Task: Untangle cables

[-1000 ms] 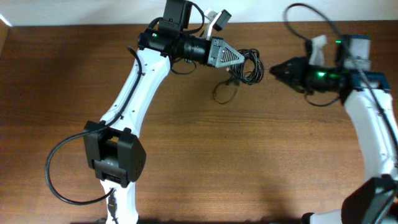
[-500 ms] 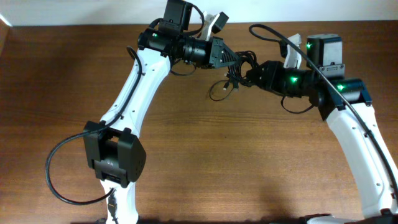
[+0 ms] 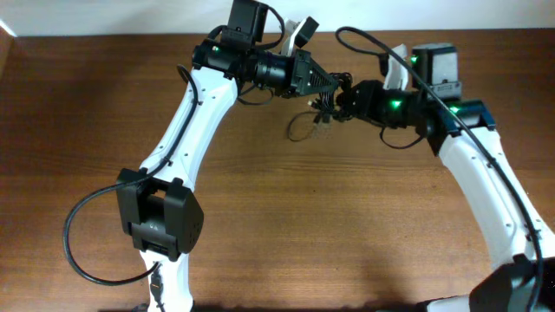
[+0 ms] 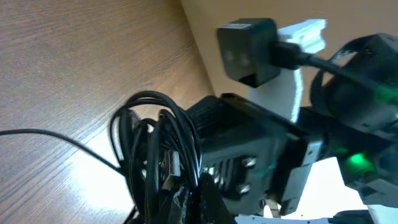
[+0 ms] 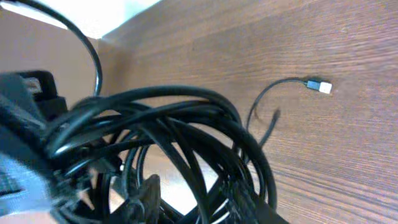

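Next, my left gripper draws back and down and releases the bundle of cables on the clear part of the table, since bare wood lies below the gripper and back toward my base.
The cables [image 3: 332, 97] are a knot of thin black cords held above the table at the back centre. One loose loop [image 3: 301, 128] hangs from it towards the wood. My left gripper [image 3: 332, 85] is shut on the knot from the left, and the cords show bunched at its jaws [image 4: 200, 202] in the left wrist view [image 4: 155, 149]. My right gripper [image 3: 349, 99] is against the knot from the right. Its fingers [image 5: 196, 202] are apart with several strands [image 5: 186, 124] running between them. A loose plug end [image 5: 322, 87] lies on the wood.
The wooden table [image 3: 347, 225] spreads in front of both arms. Thick black robot cables arch over the right arm [image 3: 373, 43] and loop by the left arm's base [image 3: 82, 234]. The table's back edge meets a pale wall [image 3: 130, 17].
My right arm has swung left from the table's right side up to the knot, and its fingers now straddle the cords. My left gripper has kept hold and shifted slightly.
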